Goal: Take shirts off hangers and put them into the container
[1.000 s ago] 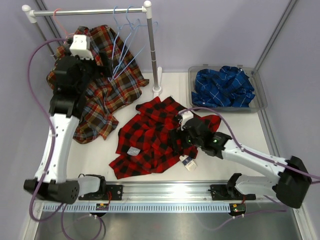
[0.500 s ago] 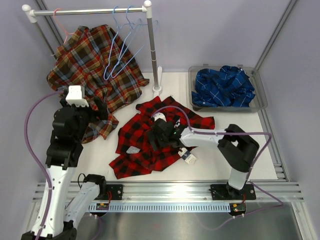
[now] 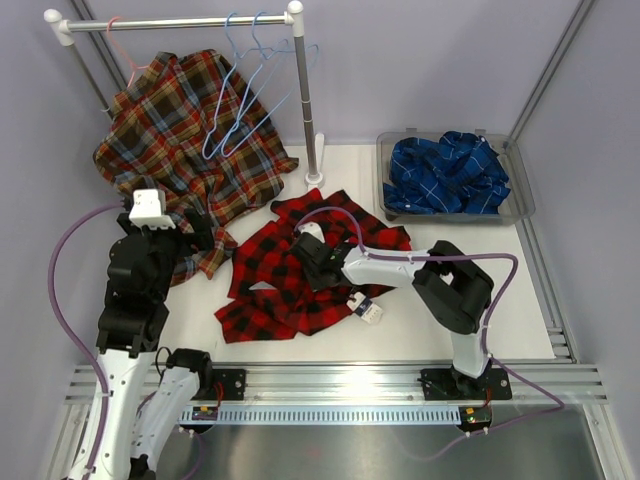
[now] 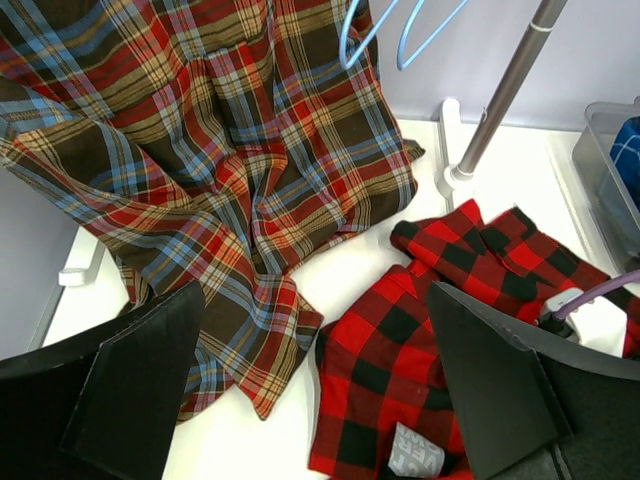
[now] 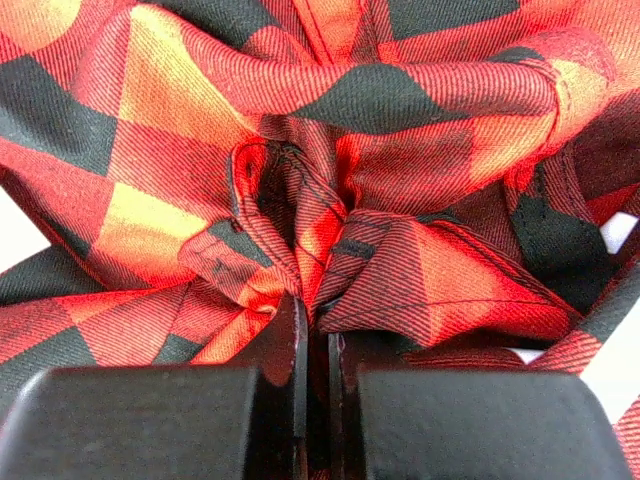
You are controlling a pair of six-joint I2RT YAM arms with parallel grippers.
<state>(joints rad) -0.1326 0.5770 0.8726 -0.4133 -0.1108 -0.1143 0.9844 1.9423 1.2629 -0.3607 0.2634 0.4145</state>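
Note:
The right gripper rises next, goes over the blue shirt (image 3: pixel 445 175) and releases the red-and-black shirt's fold, as the container (image 3: pixel 522 190) is outward and to its right in the top view.
The red-and-black shirt (image 3: pixel 285 285) lies crumpled on the table's middle. My right gripper (image 3: pixel 312 262) is shut on a bunched fold of it; in the right wrist view the fold (image 5: pixel 300 240) rises from between the closed fingers. The brown plaid shirt (image 3: pixel 170 140) hangs from the pink hanger (image 3: pixel 115 35) and trails onto the table. Two light blue hangers (image 3: pixel 245 90) hang bare. My left gripper (image 4: pixel 315 400) is open and empty, above the table between the brown shirt's hem (image 4: pixel 250 330) and the red shirt (image 4: pixel 400 340). The blue shirt (image 3: pixel 445 175) lies in the container (image 3: pixel 522 190).
The rack's bar (image 3: pixel 180 22) spans the back left; its upright pole (image 3: pixel 305 100) stands on a white foot (image 3: pixel 314 178) right behind the red shirt. A white tag (image 3: pixel 366 308) lies at the red shirt's near edge. The arms' rail (image 3: pixel 330 385) runs along the front.
My right arm swung left over the red shirt and shut on its fabric, bunching it leftward. My left arm drew back from the brown shirt toward the near side, still open.

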